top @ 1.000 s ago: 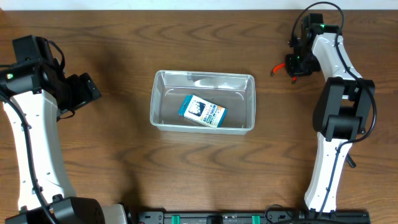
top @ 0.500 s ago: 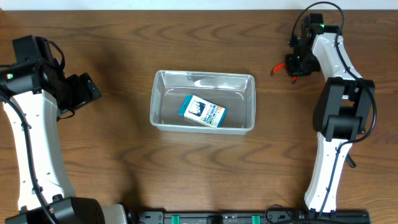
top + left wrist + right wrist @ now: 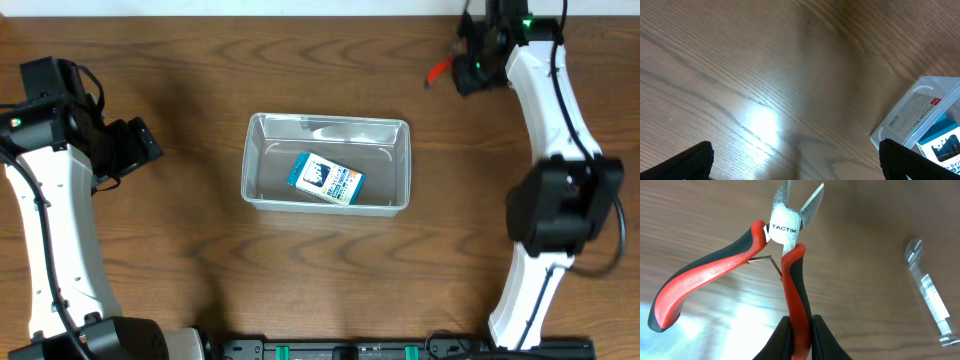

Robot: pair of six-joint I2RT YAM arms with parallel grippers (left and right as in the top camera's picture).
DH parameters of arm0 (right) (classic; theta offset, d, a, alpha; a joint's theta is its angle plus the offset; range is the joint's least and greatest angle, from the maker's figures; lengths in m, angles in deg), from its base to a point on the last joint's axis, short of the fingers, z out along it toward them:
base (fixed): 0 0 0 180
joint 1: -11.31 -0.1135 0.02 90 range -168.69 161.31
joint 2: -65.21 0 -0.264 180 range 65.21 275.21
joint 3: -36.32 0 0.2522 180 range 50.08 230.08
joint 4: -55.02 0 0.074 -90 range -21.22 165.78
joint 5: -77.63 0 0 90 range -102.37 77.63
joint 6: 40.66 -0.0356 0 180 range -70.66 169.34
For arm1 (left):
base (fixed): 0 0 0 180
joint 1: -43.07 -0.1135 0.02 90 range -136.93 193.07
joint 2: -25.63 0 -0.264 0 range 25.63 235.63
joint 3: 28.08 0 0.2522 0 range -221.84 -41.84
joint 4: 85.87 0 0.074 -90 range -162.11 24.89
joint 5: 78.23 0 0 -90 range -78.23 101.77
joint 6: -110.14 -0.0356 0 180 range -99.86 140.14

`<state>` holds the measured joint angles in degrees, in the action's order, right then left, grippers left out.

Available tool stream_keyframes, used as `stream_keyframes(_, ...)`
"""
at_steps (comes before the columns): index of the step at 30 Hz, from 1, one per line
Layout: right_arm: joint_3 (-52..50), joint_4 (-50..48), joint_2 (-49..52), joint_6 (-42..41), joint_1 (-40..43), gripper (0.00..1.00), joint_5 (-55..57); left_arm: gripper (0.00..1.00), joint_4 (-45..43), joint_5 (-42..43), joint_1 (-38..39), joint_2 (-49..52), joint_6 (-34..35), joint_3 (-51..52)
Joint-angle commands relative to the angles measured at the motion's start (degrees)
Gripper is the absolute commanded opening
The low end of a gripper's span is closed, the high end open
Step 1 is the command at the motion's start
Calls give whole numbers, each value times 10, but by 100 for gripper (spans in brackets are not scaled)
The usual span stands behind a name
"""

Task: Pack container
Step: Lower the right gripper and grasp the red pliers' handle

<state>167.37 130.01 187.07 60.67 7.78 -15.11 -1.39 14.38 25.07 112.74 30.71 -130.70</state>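
Note:
My right gripper needs to move back and to the left in the overhead view next, over the box (image 3: 326,179), and let go of the pliers, because the bare bottom of the container shows beyond it.
The clear plastic container (image 3: 328,162) sits mid-table and holds a small blue-and-white box (image 3: 326,179). Its corner shows in the left wrist view (image 3: 920,115) (image 3: 930,292). My right gripper (image 3: 799,330) is shut on one handle of red-and-black pliers (image 3: 785,245), held above the table. In the overhead view the right gripper (image 3: 468,72) and the pliers (image 3: 438,72) are at the far right, beyond the container's right end. My left gripper (image 3: 140,140) is open and empty, left of the container; its fingertips (image 3: 795,162) frame bare wood.
The wooden table's far edge (image 3: 300,14) runs along the top of the overhead view. The right arm's base (image 3: 545,215) stands at the right of the container. The left arm (image 3: 50,200) rises along the left side.
My right gripper has lifted and moved toward the far edge and slightly left with the pliers. The left arm and the container have not moved.

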Motion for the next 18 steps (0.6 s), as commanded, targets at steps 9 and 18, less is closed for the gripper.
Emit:
stream_keyframes(9, 7, 37, -22, 322, -189, 1, -61, 98, 4, -1, -2, 1, 7, -6)
stream_keyframes(18, 7, 63, 82, 359, -253, 1, -79, 98, 4, -1, -2, 1, 7, -6)
